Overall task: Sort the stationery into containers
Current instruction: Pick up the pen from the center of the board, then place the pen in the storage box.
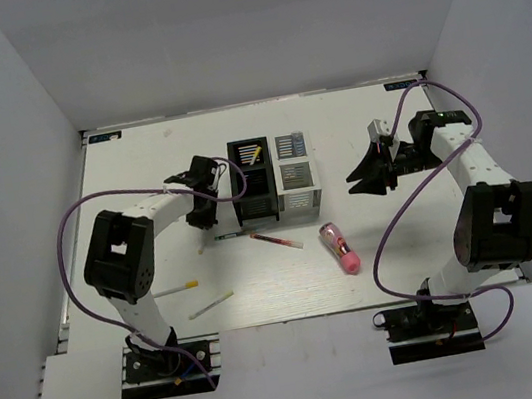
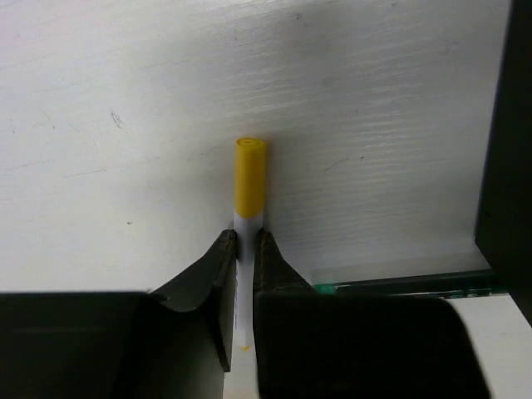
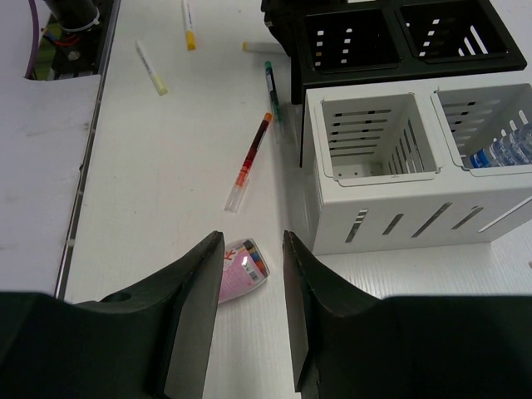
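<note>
My left gripper lifts next, carries my stick outward over the rim of the back black bin [image 1: 247, 153], lowers and releases, since that bin already holds a yellow-tipped stick.
My left gripper [image 2: 243, 241] is shut on a thin white stick with a yellow tip [image 2: 249, 179], low over the table just left of the black bins [image 1: 251, 176]. A dark slim pen [image 2: 399, 287] lies beside it along the bin wall. My right gripper [image 3: 253, 241] hangs open and empty above the pink tube [image 3: 241, 270], to the right of the white bins [image 1: 298, 179]. The red pen [image 1: 276, 241] lies in front of the containers. Two more white sticks [image 1: 176, 289] [image 1: 211, 305] lie at the near left. A yellow-tipped stick [image 1: 254, 153] leans in the back black bin, and a clear blue-capped tube [image 3: 503, 150] lies in a white bin.
The near white bin [image 3: 370, 137] shows nothing inside. White walls enclose the table on three sides. The arms' purple cables loop over the table on both sides.
</note>
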{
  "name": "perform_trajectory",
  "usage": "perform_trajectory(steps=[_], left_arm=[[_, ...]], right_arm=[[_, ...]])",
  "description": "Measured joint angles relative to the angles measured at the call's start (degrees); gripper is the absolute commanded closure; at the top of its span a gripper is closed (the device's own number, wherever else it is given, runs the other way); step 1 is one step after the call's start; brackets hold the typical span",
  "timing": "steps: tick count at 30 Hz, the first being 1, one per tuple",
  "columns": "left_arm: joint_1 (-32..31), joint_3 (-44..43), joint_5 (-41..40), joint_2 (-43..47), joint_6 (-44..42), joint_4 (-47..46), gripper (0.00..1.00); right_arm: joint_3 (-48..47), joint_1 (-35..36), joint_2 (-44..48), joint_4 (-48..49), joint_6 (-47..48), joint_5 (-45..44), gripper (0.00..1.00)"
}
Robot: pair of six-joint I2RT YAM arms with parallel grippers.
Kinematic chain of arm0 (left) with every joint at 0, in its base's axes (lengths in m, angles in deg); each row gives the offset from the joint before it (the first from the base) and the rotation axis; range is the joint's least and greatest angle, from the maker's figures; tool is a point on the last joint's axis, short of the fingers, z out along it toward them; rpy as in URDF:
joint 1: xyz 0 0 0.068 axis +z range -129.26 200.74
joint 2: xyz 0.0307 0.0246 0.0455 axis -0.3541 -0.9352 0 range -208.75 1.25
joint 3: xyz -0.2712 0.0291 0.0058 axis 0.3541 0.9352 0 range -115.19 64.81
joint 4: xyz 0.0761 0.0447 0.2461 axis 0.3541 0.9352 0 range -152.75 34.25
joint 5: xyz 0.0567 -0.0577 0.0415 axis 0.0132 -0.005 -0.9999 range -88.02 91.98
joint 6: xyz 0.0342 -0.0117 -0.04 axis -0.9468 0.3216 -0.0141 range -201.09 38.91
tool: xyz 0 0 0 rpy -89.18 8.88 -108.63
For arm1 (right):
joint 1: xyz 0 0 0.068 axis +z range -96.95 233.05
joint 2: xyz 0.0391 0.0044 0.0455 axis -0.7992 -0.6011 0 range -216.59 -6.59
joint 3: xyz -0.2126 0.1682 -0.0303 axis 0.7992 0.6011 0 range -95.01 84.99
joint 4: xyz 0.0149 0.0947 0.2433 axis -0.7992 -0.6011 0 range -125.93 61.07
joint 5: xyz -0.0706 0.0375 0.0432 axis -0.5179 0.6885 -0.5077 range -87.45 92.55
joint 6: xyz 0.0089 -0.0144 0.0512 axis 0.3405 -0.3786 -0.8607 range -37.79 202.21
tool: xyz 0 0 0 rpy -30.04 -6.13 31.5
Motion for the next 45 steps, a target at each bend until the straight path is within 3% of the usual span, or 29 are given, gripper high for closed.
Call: perform_trajectory(steps=[2,4,5,6,8,11,12,14,15,16,19,22,26,35,45], left_arm=[[0.0,0.0,-0.3,0.0,-0.2,0.2,0.98],[0.0,0.0,-0.7,0.2,-0.2,0.3,1.00],[0.0,0.0,-0.8,0.3,-0.2,0.7,1.00],[0.1,0.1,-1.0,0.8,-0.2,1.2,1.00],[0.2,0.2,-1.3,2.4,-0.2,2.0,1.00],[0.4,0.2,-1.3,8.9,0.2,2.6,1.00],[0.4,0.0,-1.0,12.0,0.2,2.5,1.00],[0.3,-1.3,0.6,18.3,0.4,1.4,1.00],[0.2,-2.1,1.7,21.0,0.4,0.3,1.00],[0.1,-3.0,3.3,23.6,0.5,-1.5,1.00],[-0.1,-4.5,8.7,29.1,1.1,-7.8,1.00],[-0.1,-5.1,14.3,30.1,2.2,-15.9,1.00],[-0.5,-4.2,18.6,25.1,4.3,-26.9,1.00],[-0.7,3.8,18.7,16.5,7.7,-53.5,1.00],[-0.7,-0.6,16.1,4.2,8.3,-63.1,1.00]], right_arm=[[0.0,0.0,0.0,0.0,0.0,0.0,0.59],[0.1,0.0,0.0,0.0,0.0,0.0,0.58],[0.3,0.0,0.0,0.0,0.0,0.0,0.54],[0.6,0.0,0.0,0.0,0.0,0.0,0.40],[1.2,0.0,0.0,-0.1,0.3,-0.1,0.24],[1.9,0.0,0.2,-0.2,0.9,-0.1,0.19],[2.1,0.0,0.2,-0.2,1.2,-0.1,0.22],[2.1,0.0,0.2,-0.1,1.7,-0.1,0.42],[2.1,0.0,0.2,-0.1,1.7,0.0,0.64],[2.2,0.1,0.2,0.0,2.1,0.0,0.74],[2.2,0.3,0.2,-0.2,2.3,0.0,0.92],[2.2,1.0,0.2,-0.2,2.6,-0.1,0.90],[2.2,2.3,0.2,-0.2,2.6,0.0,0.88],[2.2,3.1,-0.4,-0.2,2.7,0.2,0.81],[2.2,3.1,-2.4,-0.2,2.8,0.2,0.64]])
